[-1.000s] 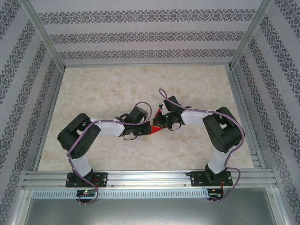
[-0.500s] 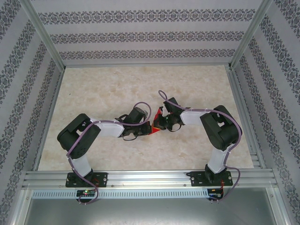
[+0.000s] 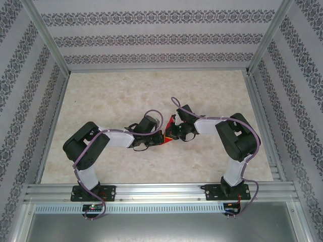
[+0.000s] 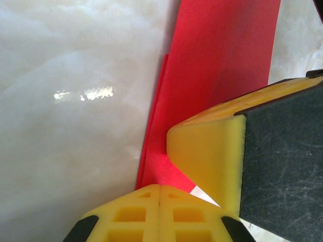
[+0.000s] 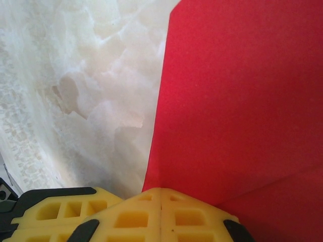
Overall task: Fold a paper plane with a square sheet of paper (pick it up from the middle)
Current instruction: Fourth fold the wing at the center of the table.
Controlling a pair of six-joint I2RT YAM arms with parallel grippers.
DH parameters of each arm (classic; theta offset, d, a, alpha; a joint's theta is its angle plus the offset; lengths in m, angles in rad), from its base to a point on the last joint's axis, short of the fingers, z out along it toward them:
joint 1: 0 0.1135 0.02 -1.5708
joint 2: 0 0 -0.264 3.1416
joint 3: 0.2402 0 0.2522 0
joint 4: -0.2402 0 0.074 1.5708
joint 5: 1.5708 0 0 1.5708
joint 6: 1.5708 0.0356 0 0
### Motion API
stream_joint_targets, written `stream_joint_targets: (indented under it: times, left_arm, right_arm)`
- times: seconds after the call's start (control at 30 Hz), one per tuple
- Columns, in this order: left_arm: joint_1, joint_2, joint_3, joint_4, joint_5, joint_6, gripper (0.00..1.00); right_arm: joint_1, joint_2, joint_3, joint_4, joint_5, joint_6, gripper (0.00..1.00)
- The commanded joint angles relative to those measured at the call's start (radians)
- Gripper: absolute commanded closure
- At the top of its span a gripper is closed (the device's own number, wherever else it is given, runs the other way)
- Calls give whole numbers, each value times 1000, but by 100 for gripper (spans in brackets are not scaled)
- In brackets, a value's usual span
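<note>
I should move my closed right gripper outward toward the paper's far end [image 3: 172,120] and press the fold flat along the way, as my left gripper holds the paper's lower edge.
The square sheet of paper [image 3: 168,124], bright red and partly folded, stands up off the marble table [image 3: 116,96] between my two grippers at mid-table. Seen from the left wrist, my left gripper [image 4: 159,189] is shut with its yellow tips meeting on the paper's lower edge. A doubled red strip [image 4: 212,65] runs upward from them. The right gripper's yellow finger [image 4: 207,151] presses against the paper just beside them. My right gripper [image 5: 160,192] is shut on a corner of a broad red panel [image 5: 242,101]. A diagonal crease crosses that panel's lower right.
Patterned walls and aluminium posts [image 3: 45,35] enclose the table on three sides. An aluminium rail [image 3: 161,191] runs along the near edge by the arm bases. Bare marble [image 3: 126,96] lies behind and beside the grippers.
The right gripper has moved slightly left, toward the left gripper. The red paper stands between them much as before. The left arm has barely moved.
</note>
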Motion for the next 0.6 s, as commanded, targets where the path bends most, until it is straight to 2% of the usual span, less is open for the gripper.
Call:
stream_joint_targets:
  times: [0.0,0.2,0.57]
  left_arm:
    - [-15,23,-46,-113,-55,-23,100]
    - [-13,23,-58,-180,-32,-61,100]
    - [-13,30,-75,-174,-6,-77,100]
  right_arm:
    - [-51,37,-3,-28,62,-26,100]
    - [-130,57,18,-9,78,-56,100]
    - [-250,94,110,-29,98,-94,100]
